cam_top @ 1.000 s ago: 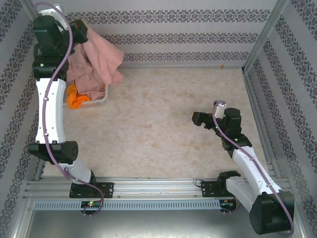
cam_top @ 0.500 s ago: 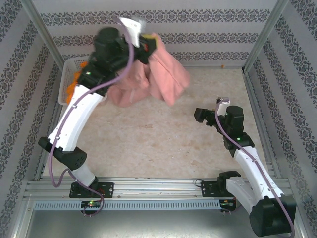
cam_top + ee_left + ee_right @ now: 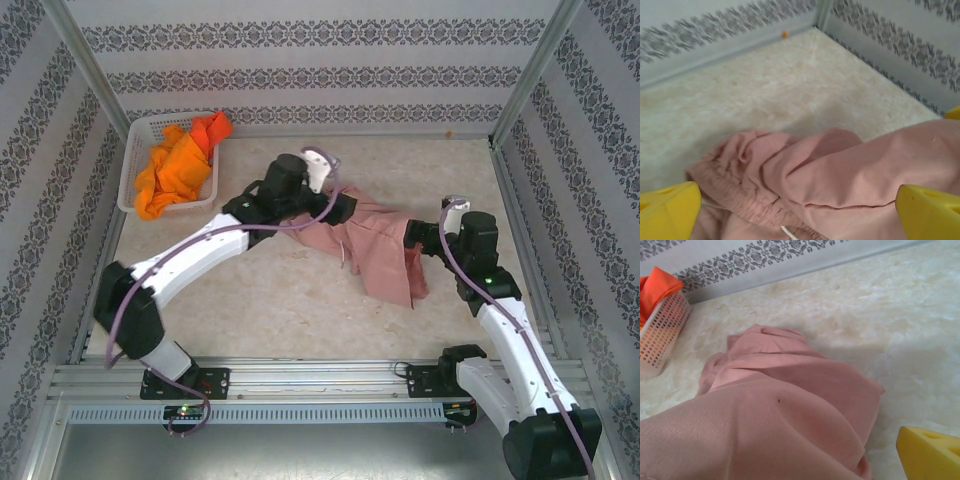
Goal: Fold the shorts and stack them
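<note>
The waistband's far end (image 3: 710, 179) has its puckered edge uncovered below my left gripper's spread fingers, so I should move down and toward the basket's side onto it next.
The dusty pink shorts (image 3: 375, 248) lie crumpled on the table's middle right, waistband (image 3: 735, 197) toward the left arm. My left gripper (image 3: 345, 208) hovers low over their left end, open, its yellow fingertips (image 3: 670, 210) wide apart with the cloth (image 3: 840, 170) below and nothing gripped. My right gripper (image 3: 418, 240) is at the shorts' right edge, open; one yellow finger (image 3: 929, 454) shows and pink cloth (image 3: 775, 415) hides the other side. Bright orange shorts (image 3: 175, 165) are heaped in the basket.
The white perforated basket (image 3: 135, 150) stands at the back left by the wall. Patterned walls and metal posts enclose the table on three sides. A tiny orange speck (image 3: 452, 133) lies at the back right corner.
My left arm swung from the basket to the table's middle with the pink shorts, came down and opened, and the shorts now lie on the table. The right arm barely moved.
</note>
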